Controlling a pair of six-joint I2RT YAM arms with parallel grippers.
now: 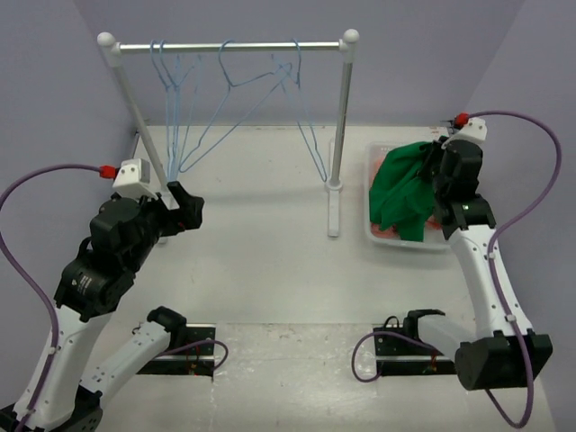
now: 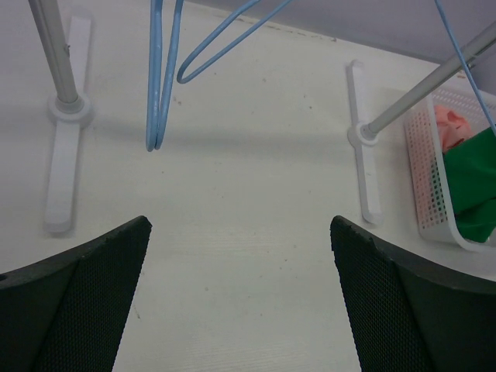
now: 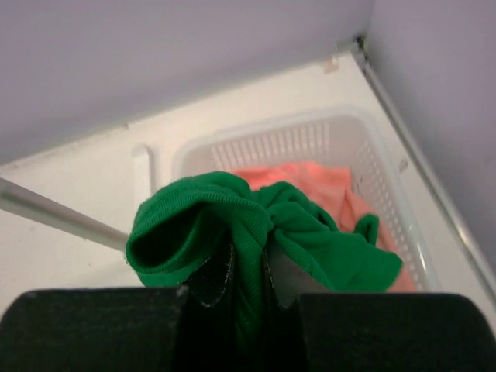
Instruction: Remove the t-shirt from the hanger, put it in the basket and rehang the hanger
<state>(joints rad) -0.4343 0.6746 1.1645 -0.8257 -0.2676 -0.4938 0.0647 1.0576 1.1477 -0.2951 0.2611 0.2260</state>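
The t-shirt already hangs free of any hanger, so the robot's right gripper will next move down into the white basket (image 1: 373,229) and release the fold over the salmon-pink clothes (image 1: 435,222).
The dark green t-shirt (image 1: 402,192) hangs bunched from my right gripper (image 1: 438,175) above the white basket (image 1: 373,229) at the right. It is off the rail and on no hanger. In the right wrist view the right gripper (image 3: 248,263) is shut on a fold of the t-shirt (image 3: 256,225). Several light-blue wire hangers (image 1: 261,85) hang bare on the rail; I cannot tell which one held the shirt. My left gripper (image 1: 189,209) is open and empty over the table near the rack's left post. In its own view the left gripper (image 2: 240,225) frames bare table below a hanger (image 2: 159,77).
The clothes rack has a left post (image 1: 135,108), a right post (image 1: 342,126) and two white feet (image 1: 334,211) on the table. Salmon-pink clothes (image 3: 325,182) lie in the basket (image 3: 310,139). Purple walls close the back and the sides.
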